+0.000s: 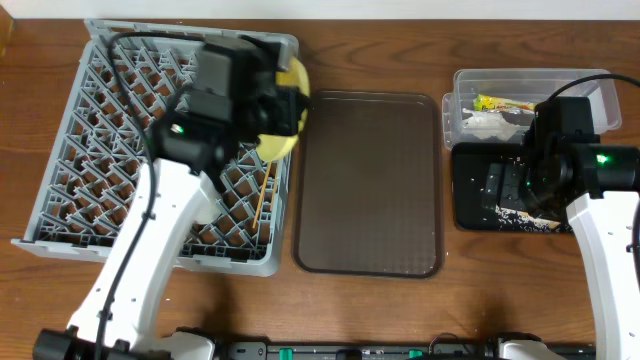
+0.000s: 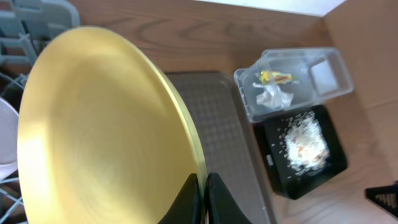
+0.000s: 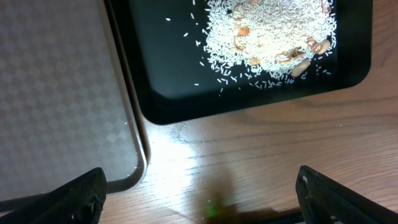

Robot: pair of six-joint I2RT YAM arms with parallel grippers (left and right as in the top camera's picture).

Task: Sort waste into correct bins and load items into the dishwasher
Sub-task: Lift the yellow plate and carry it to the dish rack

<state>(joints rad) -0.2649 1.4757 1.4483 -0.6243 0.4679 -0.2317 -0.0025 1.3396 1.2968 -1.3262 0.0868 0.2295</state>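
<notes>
The yellow plate (image 2: 99, 130) hangs on edge above the rack. My left gripper will next go down toward the rack slots beside the brown serving tray and let go of the plate.
My left gripper (image 2: 203, 198) is shut on the rim of the round yellow plate (image 2: 99, 130), held on edge over the right side of the grey dish rack (image 1: 90, 170); the plate also shows in the overhead view (image 1: 283, 110). Wooden chopsticks (image 1: 262, 198) lie in the rack. My right gripper (image 3: 202, 193) is open and empty above the wood, just in front of the black tray (image 3: 168, 74) holding rice scraps (image 3: 273, 31). The clear tub (image 2: 311, 84) holds the snack wrapper (image 2: 277, 77) and white tissue (image 2: 273, 96).
The brown serving tray (image 1: 368, 185) lies bare between the rack and the bins. A white dish (image 2: 5, 140) sits in the rack at the left edge of the left wrist view. My right arm (image 1: 600, 230) stands over the black tray.
</notes>
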